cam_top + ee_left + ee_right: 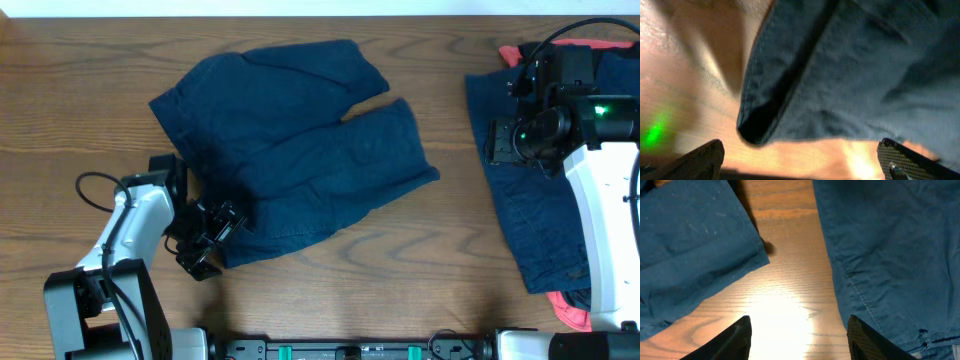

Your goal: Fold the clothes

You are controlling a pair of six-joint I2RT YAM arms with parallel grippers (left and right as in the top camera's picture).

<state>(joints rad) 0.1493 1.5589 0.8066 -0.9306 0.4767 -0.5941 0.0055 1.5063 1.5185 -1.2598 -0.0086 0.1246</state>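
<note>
Next, my left gripper lowers onto the shorts' waistband corner (pixel 228 261) (pixel 756 131) and closes, as that corner lies below it, just ahead of its open, empty fingers.
A navy pair of shorts (pixel 290 150) lies spread on the table's middle, legs pointing right. My left gripper (pixel 215 235) is open at its near-left corner. In the left wrist view that corner (pixel 840 75) lies just ahead of the open, empty jaws (pixel 800 160). A second navy garment (pixel 530 220) lies at the right, over a coral-red one (pixel 575 45). My right gripper (pixel 500 140) is open at this garment's left edge. In the right wrist view its jaws (pixel 800 335) hang over bare wood between the shorts' leg (pixel 690 245) and the navy garment (pixel 890 245).
The wooden table (pixel 80 60) shows bare wood at the left, along the front and between the two garments. Coral-red fabric also peeks out at the front right (pixel 570 315). The right arm's white body (pixel 605 220) covers part of the right pile.
</note>
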